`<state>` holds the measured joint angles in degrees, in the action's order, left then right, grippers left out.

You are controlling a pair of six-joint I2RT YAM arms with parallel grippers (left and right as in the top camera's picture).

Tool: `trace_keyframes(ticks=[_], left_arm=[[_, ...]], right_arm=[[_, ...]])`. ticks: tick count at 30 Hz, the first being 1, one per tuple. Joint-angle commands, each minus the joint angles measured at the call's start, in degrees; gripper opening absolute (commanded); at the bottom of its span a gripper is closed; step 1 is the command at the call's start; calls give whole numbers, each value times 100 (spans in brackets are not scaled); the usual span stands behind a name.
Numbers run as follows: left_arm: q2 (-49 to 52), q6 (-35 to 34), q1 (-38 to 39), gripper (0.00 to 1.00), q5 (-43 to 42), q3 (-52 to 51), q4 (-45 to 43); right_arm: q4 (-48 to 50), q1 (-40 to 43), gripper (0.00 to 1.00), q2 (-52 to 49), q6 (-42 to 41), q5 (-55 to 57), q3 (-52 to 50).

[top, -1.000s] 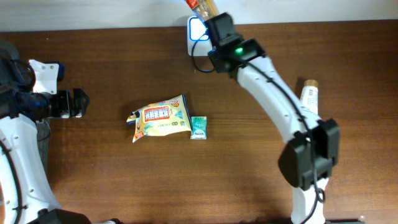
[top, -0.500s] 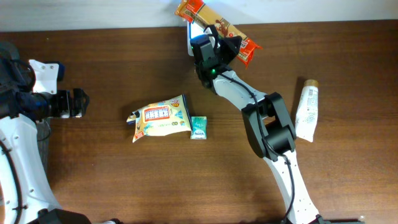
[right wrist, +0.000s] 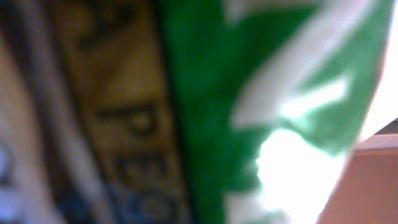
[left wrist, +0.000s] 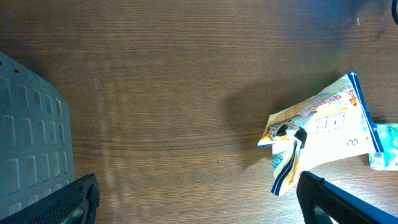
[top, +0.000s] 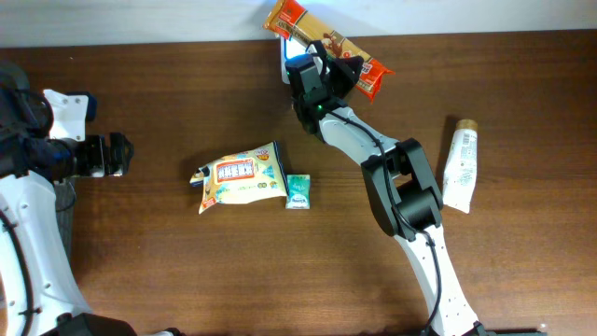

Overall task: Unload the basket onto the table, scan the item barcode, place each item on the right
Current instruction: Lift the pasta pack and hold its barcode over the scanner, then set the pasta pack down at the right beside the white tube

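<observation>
Bare wood [top: 437,154] beside the white tube lies to the right of my right gripper in the overhead view. The right gripper moves back over it next, lowers and releases the packet.
An orange snack packet [top: 322,45] is held tilted at the table's far edge, with my right gripper [top: 332,62] shut on it. It hangs just over a white scanner [top: 285,62], which it mostly hides. The right wrist view is filled by the blurred packet [right wrist: 186,112], green and brown, and no fingers show there. My left gripper [top: 116,154] stands open at the far left, holding nothing. In the left wrist view it [left wrist: 199,208] hovers over bare wood.
A yellow snack bag [top: 241,177] [left wrist: 323,127] and a small green packet [top: 298,190] [left wrist: 385,146] lie mid-table. A white tube [top: 460,163] lies at the right. A grey bin [left wrist: 31,137] stands beside the left gripper.
The right arm has folded in and brought the orange packet down from the top edge to lie across the scanner. It has barely moved in the last half second. The left arm is still.
</observation>
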<state>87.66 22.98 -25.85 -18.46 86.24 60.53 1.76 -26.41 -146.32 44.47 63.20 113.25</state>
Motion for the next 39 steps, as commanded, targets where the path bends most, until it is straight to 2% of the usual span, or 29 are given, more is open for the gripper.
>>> trace_keyframes(ticks=[1, 4, 6, 9, 15, 17, 19, 22, 24, 26, 28, 32, 34, 35, 37, 39], left_arm=[[9, 72, -20, 99, -17, -7, -7], [9, 72, -20, 99, -20, -7, -4], [9, 72, -20, 99, -17, -7, -4], [9, 72, -22, 99, -20, -7, -7], [9, 72, -22, 99, -20, -7, -7], [9, 72, -20, 99, -20, -7, -7], [9, 72, -20, 99, -20, -7, -4], [9, 72, -20, 99, -17, -7, -7], [9, 72, -20, 99, -17, -7, -7], [9, 72, -22, 99, -17, -7, -4], [9, 74, -20, 99, -20, -7, -7], [9, 72, -20, 99, -17, -7, -4], [9, 74, -20, 99, -17, -7, -7], [9, 72, -20, 99, -17, -7, -7], [9, 72, -20, 99, -20, -7, -7], [9, 72, -20, 99, -17, -7, -7]], right_arm=[[149, -26, 4, 293, -142, 367, 216], [103, -26, 4, 601, -192, 343, 216], [-190, -26, 4, 918, -538, 271, 216], [-1685, -26, 4, 1558, -1484, -664, 216], [-4846, 315, 4, 3220, -4343, -3849, 216], [-5574, 514, 4, 3504, -4774, -4629, 216], [-6795, 973, 4, 3729, -5281, -5626, 216], [-7947, 1690, 4, 3626, -5488, -6408, 22], [-8041, 2004, 4, 3574, -5486, -6642, -358], [-7775, 2367, 4, 3545, -5486, -6669, -1174], [-7189, 2627, 4, 3536, -5484, -6771, -2048], [-6470, 2964, 6, 3536, -5488, -6771, -3115], [-6393, 3101, 18, 3536, -5488, -6769, -3316], [-6411, 3202, 36, 3536, -5488, -6769, -3366], [-6481, 3386, 47, 3539, -5486, -6889, -3289], [-6664, 3491, 50, 3539, -5471, -7346, -3014]])
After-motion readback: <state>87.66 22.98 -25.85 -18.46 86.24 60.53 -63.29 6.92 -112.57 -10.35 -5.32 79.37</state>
